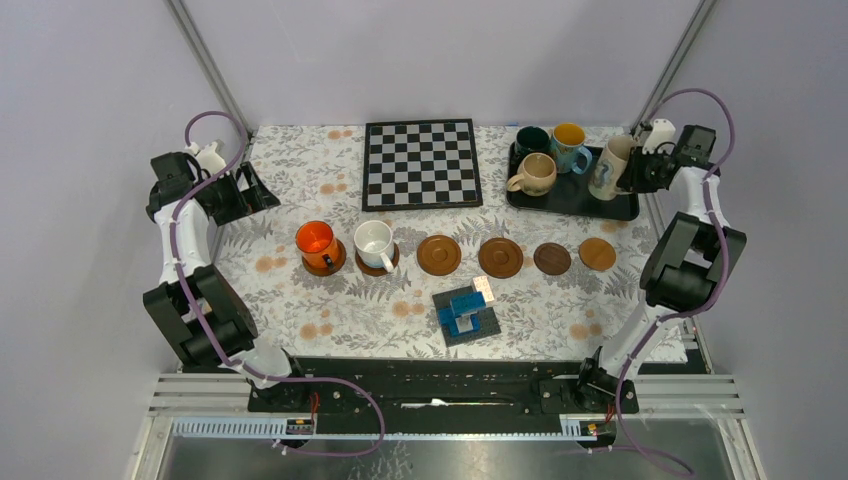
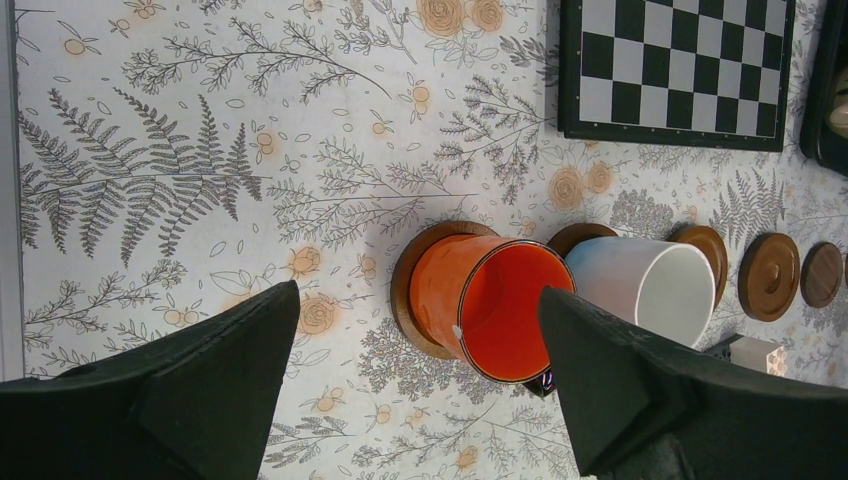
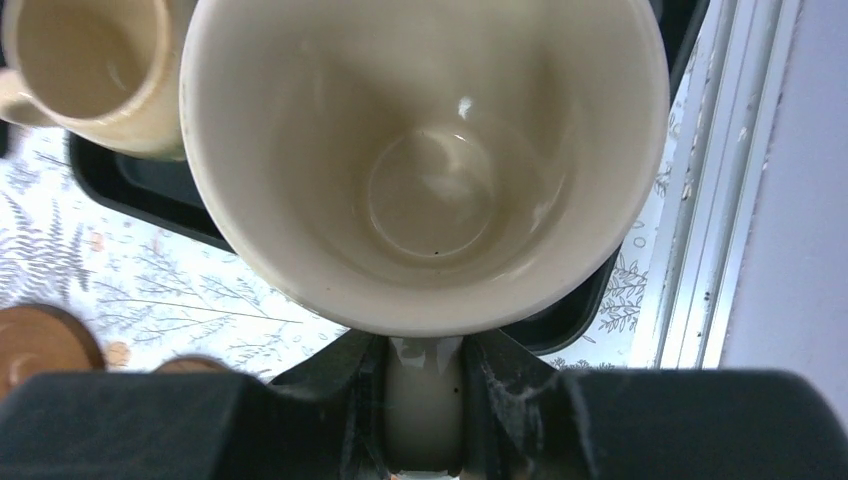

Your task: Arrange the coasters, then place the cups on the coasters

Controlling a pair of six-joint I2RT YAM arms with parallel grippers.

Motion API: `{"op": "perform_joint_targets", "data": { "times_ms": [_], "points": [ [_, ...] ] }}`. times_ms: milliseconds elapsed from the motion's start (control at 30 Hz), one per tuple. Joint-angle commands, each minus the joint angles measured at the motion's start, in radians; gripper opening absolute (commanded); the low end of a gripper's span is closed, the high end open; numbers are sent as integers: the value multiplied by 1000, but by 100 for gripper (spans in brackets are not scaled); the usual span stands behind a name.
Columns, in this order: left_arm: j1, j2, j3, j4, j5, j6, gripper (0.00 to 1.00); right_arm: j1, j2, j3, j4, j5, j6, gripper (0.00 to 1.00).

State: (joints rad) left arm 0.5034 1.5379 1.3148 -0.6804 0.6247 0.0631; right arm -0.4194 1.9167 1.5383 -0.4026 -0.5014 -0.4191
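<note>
My right gripper moves back, to the left in the top view, and down next, releasing the tall beige cup on the coaster beside the white cup, since that coaster is bare.
Six brown coasters lie in a row across the table. The orange cup (image 1: 316,241) and the white cup (image 1: 373,240) stand on the two leftmost ones; four coasters (image 1: 438,254) (image 1: 500,257) (image 1: 552,258) (image 1: 597,253) are bare. On the black tray (image 1: 575,200) stand the beige cup (image 1: 533,173), dark green cup (image 1: 531,140) and blue cup (image 1: 570,140), with the patterned cream cup (image 1: 612,165) held up above it. My right gripper (image 3: 425,390) is shut on the cream cup's (image 3: 425,170) handle at the tray's right end. My left gripper (image 2: 418,300) hangs open at the far left, apart from the orange cup (image 2: 490,305).
A chessboard (image 1: 421,163) lies at the back centre, left of the tray. A small dark plate with blue blocks (image 1: 467,313) sits in front of the coaster row. The table's metal edge rail (image 3: 700,200) runs just right of the tray.
</note>
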Motion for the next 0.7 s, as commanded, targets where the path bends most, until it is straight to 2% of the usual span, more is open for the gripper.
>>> {"op": "perform_joint_targets", "data": {
  "times_ms": [0,233,400,667],
  "points": [
    [4,-56,-24,26,7,27,99,13,-168,102,94,-120,71,0],
    [4,-55,-22,26,8,30,99,107,-265,66,141,-178,146,0],
    [3,-67,-17,25,-2,33,99,279,-389,-50,235,-173,170,0],
    [4,-86,-32,25,-7,25,99,583,-554,-320,439,-52,282,0]
  ]
}}
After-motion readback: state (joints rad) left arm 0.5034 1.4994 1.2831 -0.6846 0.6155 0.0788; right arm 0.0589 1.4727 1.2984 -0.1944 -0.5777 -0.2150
